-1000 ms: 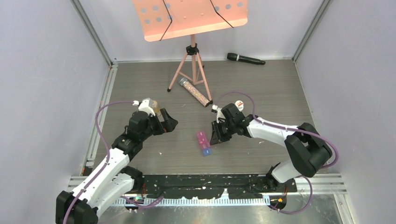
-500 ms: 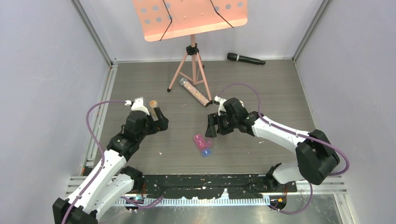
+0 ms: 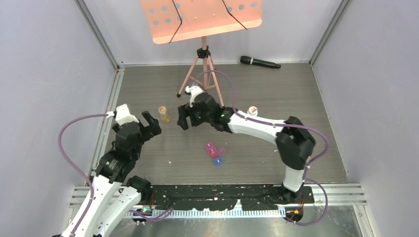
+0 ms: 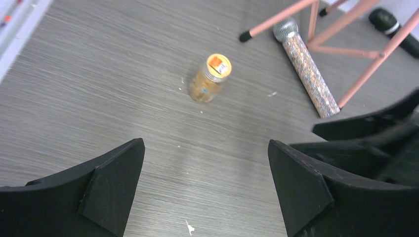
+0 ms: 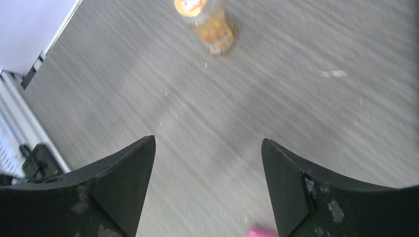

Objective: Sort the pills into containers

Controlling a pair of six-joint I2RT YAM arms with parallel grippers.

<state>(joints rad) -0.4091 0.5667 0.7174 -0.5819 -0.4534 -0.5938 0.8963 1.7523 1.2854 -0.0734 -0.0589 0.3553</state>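
Observation:
The robot's right gripper will move down and to the left in the top view, around the amber bottle (image 3: 164, 115) (image 5: 212, 28) that is beyond its open fingers.
The pills are inside a small amber bottle (image 3: 163, 114) with an orange top, standing upright on the table, also seen in the left wrist view (image 4: 210, 79) and the right wrist view (image 5: 207, 22). The containers (image 3: 214, 152), a pink, purple and blue strip, lie at mid-table; only a pink corner (image 5: 262, 232) shows in the right wrist view. My left gripper (image 3: 151, 123) (image 4: 205, 143) is open just left of the bottle, holding nothing. My right gripper (image 3: 184, 117) (image 5: 208, 139) is open just right of the bottle, also with nothing in it.
A pink tripod stand (image 3: 203, 69) rises at the back, with a speckled microphone (image 4: 309, 69) lying by its legs. A white-capped bottle (image 3: 253, 110) stands to the right, a black microphone (image 3: 260, 62) lies by the far wall. Metal rails edge the left side.
My right gripper opened and swung from beside the containers to the bottle's right side. My left arm drew back to the left, leaving the bottle standing on its own.

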